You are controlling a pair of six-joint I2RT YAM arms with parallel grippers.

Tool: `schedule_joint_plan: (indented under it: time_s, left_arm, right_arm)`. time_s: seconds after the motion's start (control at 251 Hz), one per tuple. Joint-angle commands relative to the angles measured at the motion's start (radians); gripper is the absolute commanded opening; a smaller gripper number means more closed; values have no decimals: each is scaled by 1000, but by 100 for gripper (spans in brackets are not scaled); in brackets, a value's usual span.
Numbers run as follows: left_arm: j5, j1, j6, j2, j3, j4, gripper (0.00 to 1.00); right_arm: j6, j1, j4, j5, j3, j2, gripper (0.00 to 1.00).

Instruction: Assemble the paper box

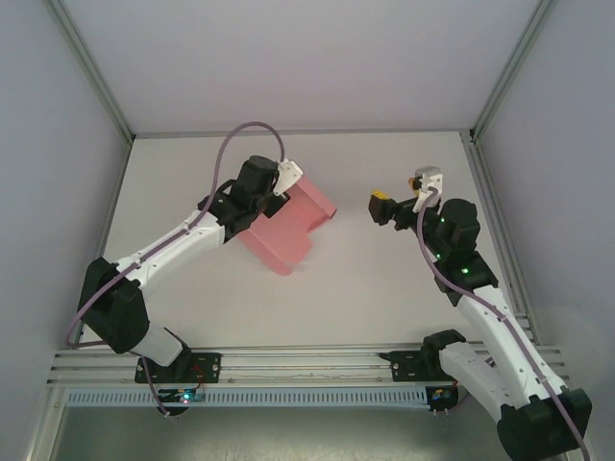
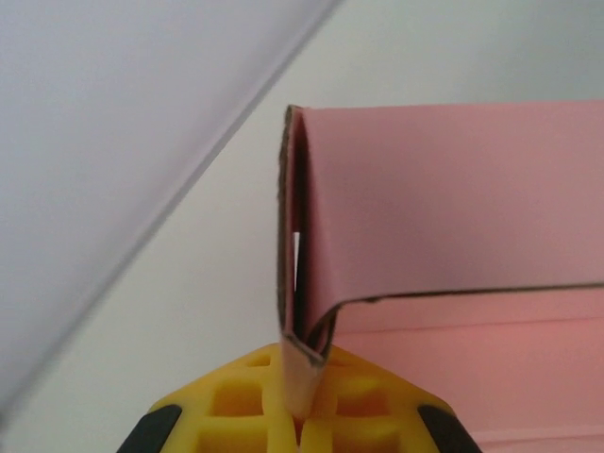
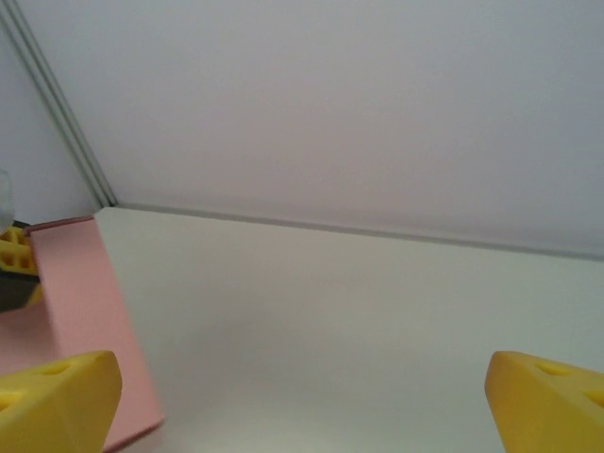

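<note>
The box's side stands at the box's far end, so my left gripper will next turn and swing the whole box back to release it over the tabletop nearer my base.
The paper box (image 1: 284, 233) is a pale pink, partly folded card held up in the air above the table, one wall standing at its far end. My left gripper (image 1: 277, 202) sits at its far left corner, shut on a folded pink flap. In the left wrist view the paper box (image 2: 444, 198) rises from between the yellow fingers (image 2: 236, 401), which are pinched together on the doubled card edge. My right gripper (image 1: 384, 205) hovers to the right of the box, apart from it, jaws wide open. Its right wrist view shows the paper box (image 3: 80, 321) at the left beyond the yellow fingertips (image 3: 57, 401).
White table (image 1: 384, 288) enclosed by pale walls, with metal frame posts at the back corners (image 1: 125, 130). An aluminium rail (image 1: 307, 365) runs along the near edge by the arm bases. Open room lies between the box and the right gripper.
</note>
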Motion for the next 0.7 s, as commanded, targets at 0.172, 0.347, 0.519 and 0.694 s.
schedule_joint_plan:
  time_s: [0.172,0.347,0.519,0.694]
  left_arm:
    - [37,-24,1111,137,129,-127,0]
    - [61,-46,1644,209,18,138,0]
    - [300,-51,2068,281,-45,282,0]
    - [349,-149,2068,303,101,-177,4]
  right_arm:
    - [-2,-52,-90,25,-63,-83,98]
    - [-26,-75,-106,13,-81,-99,98]
    - [-35,-98,-97,6,-94,-93,98]
    - [-26,-126,-85,-38,-99,-65,98]
